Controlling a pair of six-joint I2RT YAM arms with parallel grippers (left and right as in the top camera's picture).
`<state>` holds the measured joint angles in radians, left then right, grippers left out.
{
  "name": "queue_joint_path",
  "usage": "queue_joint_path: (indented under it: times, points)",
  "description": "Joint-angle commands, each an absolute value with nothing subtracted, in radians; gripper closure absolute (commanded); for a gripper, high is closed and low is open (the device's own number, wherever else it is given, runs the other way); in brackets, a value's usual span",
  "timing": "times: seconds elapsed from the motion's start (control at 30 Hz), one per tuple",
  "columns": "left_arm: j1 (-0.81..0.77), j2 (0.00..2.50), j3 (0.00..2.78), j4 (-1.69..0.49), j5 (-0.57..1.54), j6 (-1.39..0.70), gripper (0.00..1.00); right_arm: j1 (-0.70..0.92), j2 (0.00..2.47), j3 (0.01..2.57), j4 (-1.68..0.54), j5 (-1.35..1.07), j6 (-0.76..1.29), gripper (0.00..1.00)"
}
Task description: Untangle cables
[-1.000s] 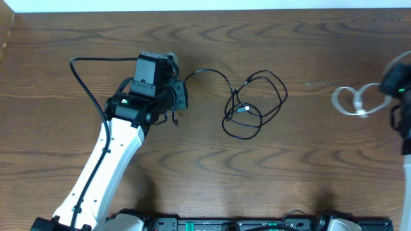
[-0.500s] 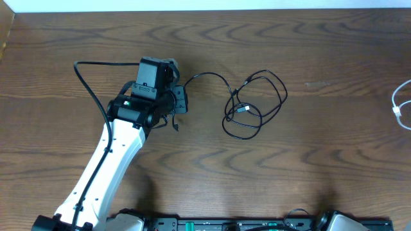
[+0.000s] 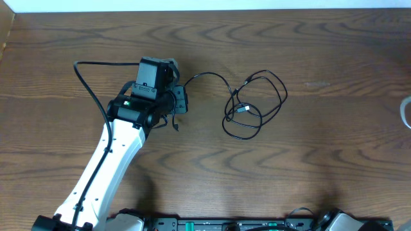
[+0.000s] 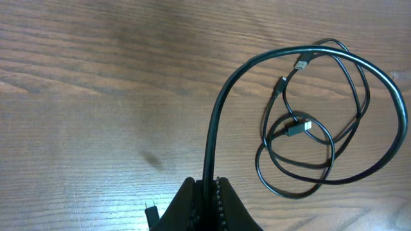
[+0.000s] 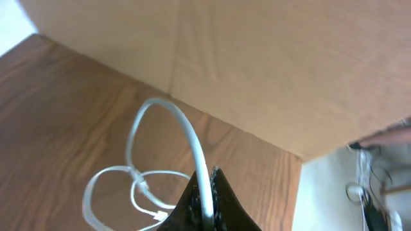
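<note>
The table near its side edge is clear of the black coil, so my right gripper will next tip and go down there to let go of the white cable (image 3: 406,112).
The black cable (image 3: 255,106) lies coiled in loops on the table's middle, with one strand running left to my left gripper (image 3: 182,90). In the left wrist view my left gripper (image 4: 209,186) is shut on that strand of the black cable (image 4: 321,122), whose plug ends lie inside the coil. My right gripper (image 5: 207,189) is shut on the white cable (image 5: 168,138), which hangs in loops in front of it. In the overhead view only a sliver of the white cable (image 3: 406,112) shows at the right edge; the right gripper is out of frame there.
The left arm (image 3: 112,160) reaches diagonally from the front left. Its thicker black arm cable (image 3: 90,74) arcs to its left. The brown wooden table (image 3: 289,167) fills the view, with a pale wall strip along the far edge.
My right gripper has carried the white cable rightward out of the overhead view; only a sliver remains at the edge. The left gripper and black cable have stayed nearly still.
</note>
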<state>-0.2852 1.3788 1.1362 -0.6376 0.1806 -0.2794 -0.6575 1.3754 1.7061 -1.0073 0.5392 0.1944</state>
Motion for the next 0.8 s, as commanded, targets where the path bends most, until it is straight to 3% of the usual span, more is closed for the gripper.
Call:
queue_joint_path:
  times: [0.0,0.17,0.5,0.77]
  points:
    - [-0.287,1.367,1.125,-0.624,0.171,-0.263,0.92,-0.700,1.377,1.716,-1.034,0.559,0.262,0.99]
    - [-0.288,1.367,1.116,-0.604,0.172,-0.266,0.92,-0.776,1.377,1.663,-1.047,0.543,0.292,0.99]
    - [-0.288,1.367,1.116,-0.605,0.198,-0.266,0.92,-0.993,1.379,1.389,-0.909,0.250,0.321,0.99]
    - [-0.288,1.365,1.116,-0.597,0.207,-0.266,0.92,-1.062,1.476,1.316,-0.868,0.285,0.407,0.99]
